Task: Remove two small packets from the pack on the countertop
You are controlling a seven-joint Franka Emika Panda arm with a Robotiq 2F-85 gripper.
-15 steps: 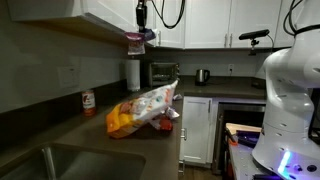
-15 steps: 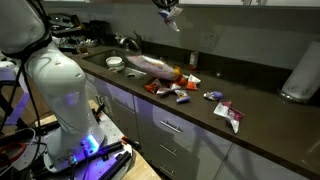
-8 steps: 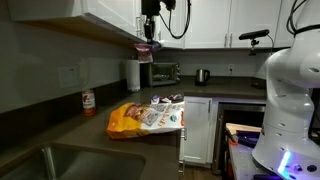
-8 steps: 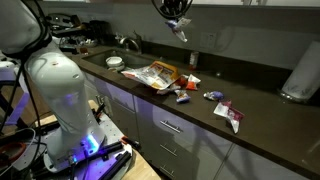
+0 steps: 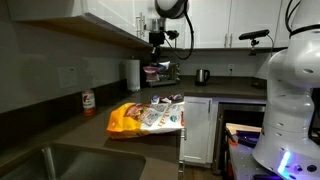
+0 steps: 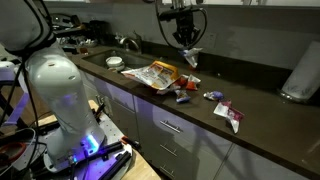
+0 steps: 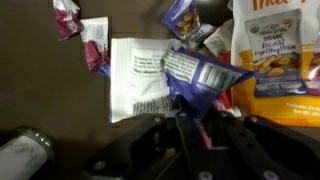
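Note:
My gripper should next lower and turn toward the clear bare counter between the loose small packets to release the dangling packet there.
My gripper (image 5: 153, 55) (image 6: 185, 40) hangs above the countertop (image 5: 100, 140) (image 6: 262, 132), shut on a small purple-blue packet (image 5: 152, 72) (image 6: 191, 57) that dangles below it. In the wrist view the gripper (image 7: 197, 115) pinches that packet (image 7: 202, 72) by its edge along with a whitish packet (image 7: 138, 80). The pack (image 5: 146, 117) (image 6: 155, 73) (image 7: 270, 55) lies flat on the counter, apart from the gripper. Several loose small packets (image 6: 183, 96) (image 6: 228, 113) (image 7: 95, 40) lie on the counter beyond the pack's mouth.
A toaster oven (image 5: 165, 72), a paper towel roll (image 5: 132, 75) (image 6: 300, 72) and a kettle (image 5: 202, 75) stand at the back. A red-and-white can (image 5: 88, 100) is by the wall. The sink (image 5: 75, 162) (image 6: 112, 55) lies past the pack. The counter's front edge is close to the packets.
A second ago the pack was tilted up; it has dropped flat onto the counter. The gripper has come down from near the cupboards with the packet still in it.

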